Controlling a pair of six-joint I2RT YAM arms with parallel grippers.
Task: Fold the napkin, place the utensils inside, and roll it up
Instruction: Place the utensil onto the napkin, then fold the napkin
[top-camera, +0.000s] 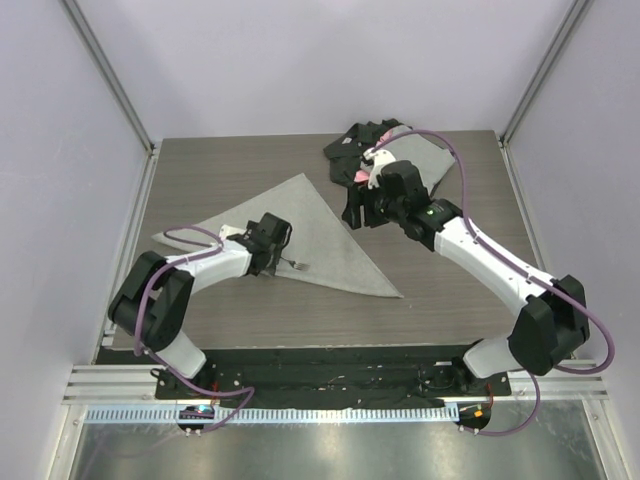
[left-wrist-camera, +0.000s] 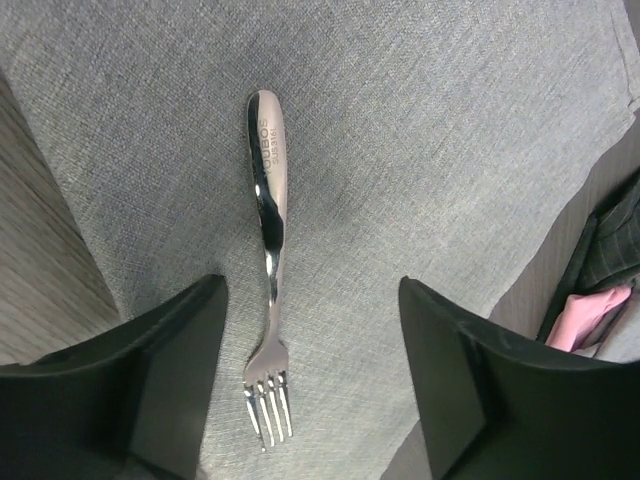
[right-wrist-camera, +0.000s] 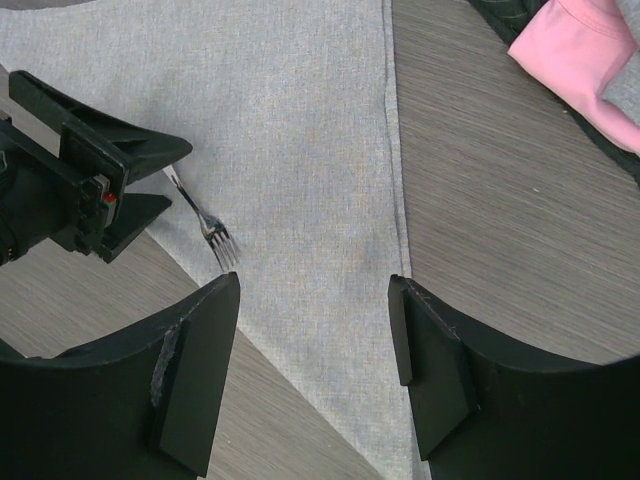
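Observation:
My right gripper brings open fingers back and down around the napkin's near corner (top-camera: 398, 295) next, since that narrow, loose corner lies below and back from it.
The light-grey napkin (top-camera: 310, 225) lies flat on the table, folded into a triangle. A small silver fork (top-camera: 297, 266) rests on its near-left part, free of any grip. My left gripper (top-camera: 278, 255) stands over the fork with its jaws open. In the left wrist view the fork (left-wrist-camera: 268, 200) lies on the napkin (left-wrist-camera: 420, 150) between the spread fingers of the left gripper (left-wrist-camera: 312, 330), tines toward the camera. My right gripper (top-camera: 362, 212) hangs open above the napkin's right side. The right wrist view shows that gripper (right-wrist-camera: 313, 300), the napkin (right-wrist-camera: 300, 130), the fork (right-wrist-camera: 215, 238) and the left gripper (right-wrist-camera: 120, 190).
A pile of black, pink and grey cloths (top-camera: 385, 150) sits at the back right, just behind the right gripper; its pink cloth (right-wrist-camera: 575, 50) shows in the right wrist view. Bare wood-grain table (top-camera: 250, 310) lies in front of the napkin. Walls close in both sides.

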